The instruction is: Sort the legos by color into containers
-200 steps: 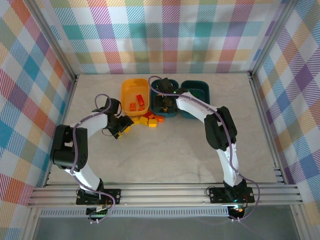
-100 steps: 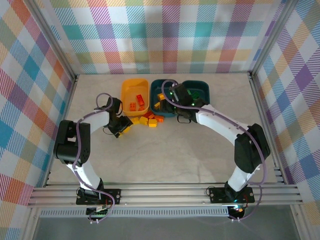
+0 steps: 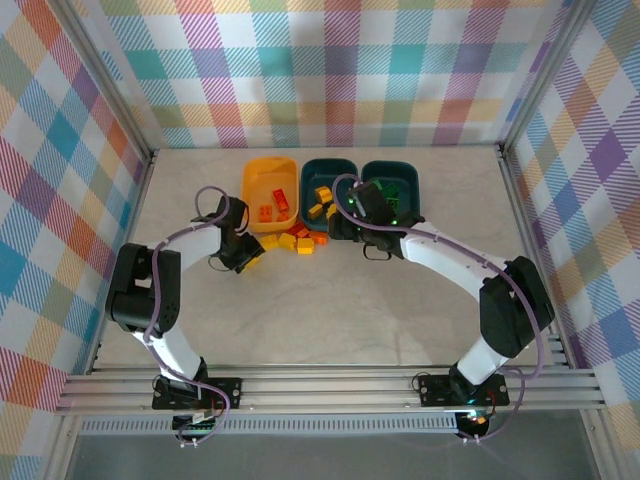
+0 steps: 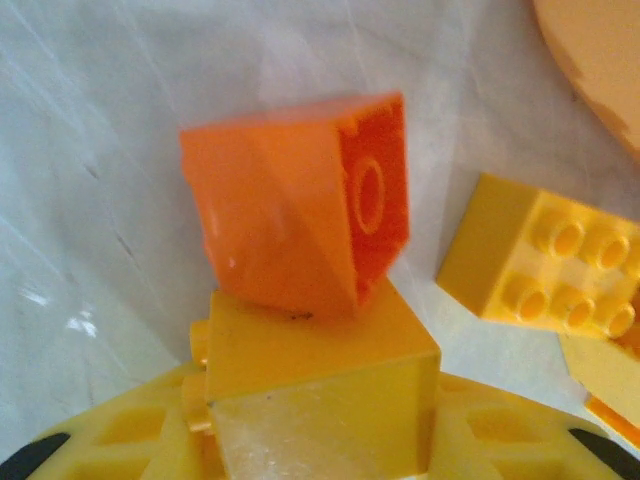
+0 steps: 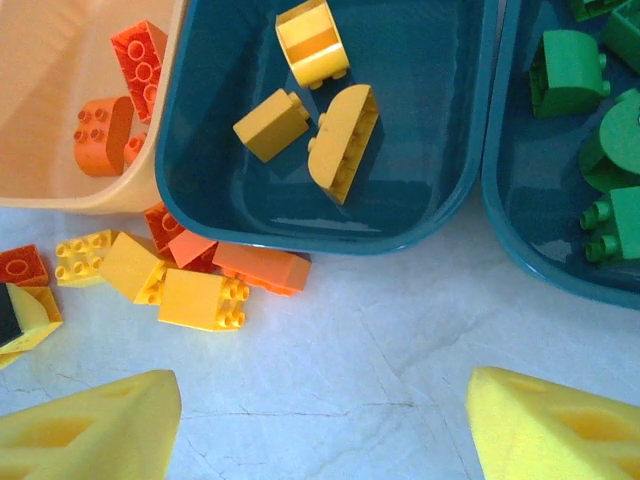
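My left gripper lifts the yellow brick outward over the orange-yellow tub (image 5: pixel 40 120) next and releases it in the middle teal tub, which holds yellow bricks.
My left gripper (image 4: pixel 322 405) is shut on a yellow brick (image 4: pixel 320 350) at the left end of the loose pile (image 3: pixel 292 241). A red-orange brick (image 4: pixel 290 215) leans against that brick's far side. My right gripper (image 5: pixel 322 420) is open with nothing in it, above bare table just in front of the middle teal tub (image 5: pixel 440 130), which holds three yellow bricks (image 5: pixel 343 137). The orange-yellow tub (image 5: pixel 40 120) holds red-orange bricks (image 5: pixel 142 56). Green bricks (image 5: pixel 566 72) lie in the right teal tub (image 5: pixel 525 215).
Loose yellow bricks (image 5: pixel 200 298) and red-orange bricks (image 5: pixel 262 268) lie on the table in front of the orange-yellow and middle tubs. Another yellow brick (image 4: pixel 545 260) lies right of my left gripper (image 3: pixel 247 258). Checked walls close in the back and sides.
My right gripper has drawn back from above the middle teal tub to the table in front of it, uncovering yellow bricks inside. The left gripper has crept a little toward the pile.
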`<state>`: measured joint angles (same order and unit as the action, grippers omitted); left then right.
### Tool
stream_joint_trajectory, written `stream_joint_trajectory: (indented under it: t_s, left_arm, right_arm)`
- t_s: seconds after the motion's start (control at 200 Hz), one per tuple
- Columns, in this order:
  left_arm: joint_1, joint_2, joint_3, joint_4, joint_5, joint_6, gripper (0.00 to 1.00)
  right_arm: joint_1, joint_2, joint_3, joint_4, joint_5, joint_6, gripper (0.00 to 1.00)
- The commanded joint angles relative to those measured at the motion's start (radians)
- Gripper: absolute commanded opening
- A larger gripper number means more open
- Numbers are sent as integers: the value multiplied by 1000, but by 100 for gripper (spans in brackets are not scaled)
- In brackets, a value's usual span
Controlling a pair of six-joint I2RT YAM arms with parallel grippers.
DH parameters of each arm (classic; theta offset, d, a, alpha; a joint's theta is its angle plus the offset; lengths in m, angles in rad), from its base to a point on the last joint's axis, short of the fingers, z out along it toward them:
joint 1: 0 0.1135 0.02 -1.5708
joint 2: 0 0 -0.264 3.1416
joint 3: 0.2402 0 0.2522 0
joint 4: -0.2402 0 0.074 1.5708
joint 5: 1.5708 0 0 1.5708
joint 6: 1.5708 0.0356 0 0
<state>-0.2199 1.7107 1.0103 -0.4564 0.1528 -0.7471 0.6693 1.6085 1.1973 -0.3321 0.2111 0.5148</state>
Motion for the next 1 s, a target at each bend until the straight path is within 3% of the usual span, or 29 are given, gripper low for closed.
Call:
stream_joint_trajectory:
  t_s: [0.0,0.13,0.27,0.485,0.72,0.83,0.905,0.995]
  left_arm:
    - [-63,-103,-12,20,44,-6,36]
    - [-116,-164,70,38,98,65,39]
    - [-182,-125,170,96,98,134,39]
    - [-222,126,430,88,101,169,37]
    - [-245,428,783,-55,101,179,40]
    - [-263,528,968,-149,107,204,50]
    - [-276,524,1003,-148,110,212,69]
    - [-282,469,993,-135,112,224,79]
  right_arm:
    - [6,-45,-24,27,1,-2,75]
    - [-22,-55,-51,18,23,-8,77]
    - [-58,-99,-113,34,22,14,77]
    - [-91,-195,-202,13,31,27,78]
    - [-102,-325,-266,-49,65,25,80]
    - [-103,-366,-285,-61,70,27,82]
    - [-103,-375,-286,-70,65,27,83]
    - [-101,-374,-286,-64,44,35,82]
